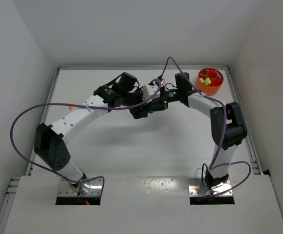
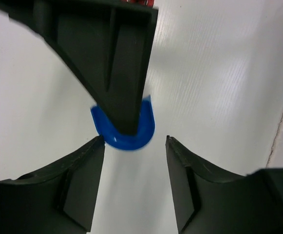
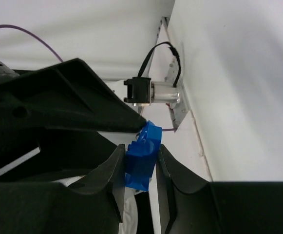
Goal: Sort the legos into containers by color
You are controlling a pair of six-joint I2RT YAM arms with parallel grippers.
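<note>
I should move my right gripper outward and to the right in the top view, over the bowl's near section [image 1: 215,83], and let go of the blue lego [image 1: 151,111] there, because that section is empty.
A blue lego [image 3: 141,163] is pinched between the two fingers of my right gripper [image 3: 140,152], held above the table. In the top view the two grippers meet mid-table: my right gripper [image 1: 157,104] faces my left gripper [image 1: 142,111] with the blue lego [image 1: 151,111] between them. In the left wrist view my left gripper [image 2: 135,146] is open, and the blue lego [image 2: 126,139] sits just beyond its fingertips, partly hidden by a right finger [image 2: 112,58]. The orange bowl [image 1: 210,87] stands at the far right with yellow-green and purple pieces inside.
A tiny orange-red lego [image 1: 69,107] lies by the left arm near the table's left edge. Purple cables loop over both arms. White walls close in the table on the left, back and right.
</note>
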